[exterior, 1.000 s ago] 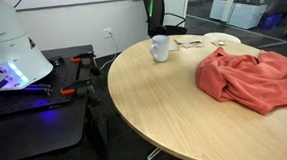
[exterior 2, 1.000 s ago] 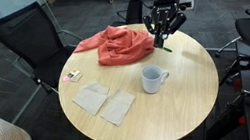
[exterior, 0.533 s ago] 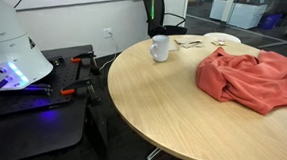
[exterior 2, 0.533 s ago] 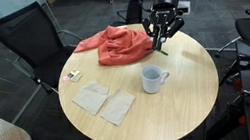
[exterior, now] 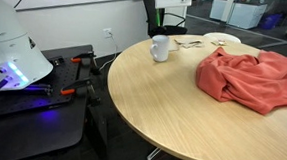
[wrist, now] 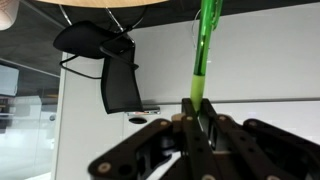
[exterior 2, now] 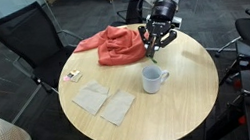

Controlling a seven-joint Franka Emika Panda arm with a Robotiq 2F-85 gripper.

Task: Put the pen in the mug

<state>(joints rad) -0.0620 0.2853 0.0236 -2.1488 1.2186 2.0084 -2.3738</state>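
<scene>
My gripper needs to go down next toward the white mug's open top [exterior 2: 153, 73] below it until the hanging green pen dips inside. Then it should let go of the pen.
My gripper [exterior 2: 156, 45] hangs over the round table, just above and slightly behind the white mug [exterior 2: 153, 79]. In the wrist view my gripper [wrist: 197, 106] is shut on the bright-green pen [wrist: 206, 45], which sticks straight out from between the fingers. The mug stands upright with its handle to the side, and it also shows in an exterior view [exterior: 159, 48] near the table's far edge. The mug is out of the wrist view. In both exterior views the pen can be made out as a bit of green at the gripper.
A red cloth [exterior 2: 116, 43] lies bunched on the table [exterior 2: 173, 118] behind the mug. Two paper napkins [exterior 2: 105, 101] and a small card [exterior 2: 72, 76] lie at the left. A white pouf sits on the floor beyond the far edge. Black office chairs [exterior 2: 29, 40] surround the table.
My gripper with the pen has moved sideways and slightly down toward the mug. The arm has come into sight at the top of the exterior view that lacked it.
</scene>
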